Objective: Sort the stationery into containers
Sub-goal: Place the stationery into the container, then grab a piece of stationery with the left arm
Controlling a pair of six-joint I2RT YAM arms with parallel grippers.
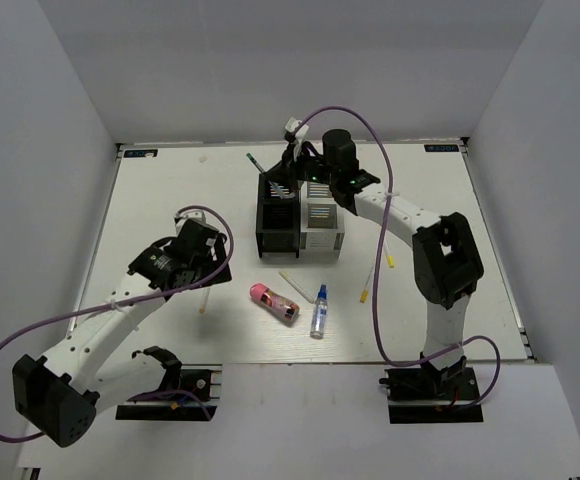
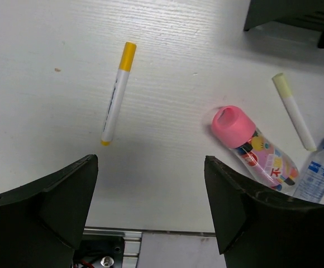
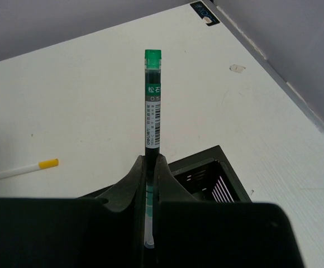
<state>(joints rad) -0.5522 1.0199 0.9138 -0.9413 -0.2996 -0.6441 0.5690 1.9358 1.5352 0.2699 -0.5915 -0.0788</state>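
Observation:
My right gripper lowers toward the far black mesh cup's opening (image 1: 279,189) (image 3: 205,181) below it next and releases the dark green pen, whose clear end points down there.
My right gripper (image 3: 151,162) is shut on a dark green pen (image 3: 152,111) and holds it over a black mesh cup (image 3: 206,173). In the top view it (image 1: 292,172) is at the back of the cup cluster, two black cups (image 1: 275,215) and two silver-white ones (image 1: 320,228), and the pen (image 1: 258,164) sticks out to the back left. My left gripper (image 2: 151,184) is open and empty above the table. Ahead of it lie a white pen with a yellow cap (image 2: 117,95), a pink cylinder (image 2: 251,148), a pale-tipped white pen (image 2: 294,110) and a blue-capped bottle (image 2: 318,173).
In the top view the pink cylinder (image 1: 273,302) and the bottle (image 1: 319,310) lie in front of the cups. More thin white pens (image 1: 368,285) lie to the right of them. The table's near rail (image 2: 151,231) is close below my left gripper.

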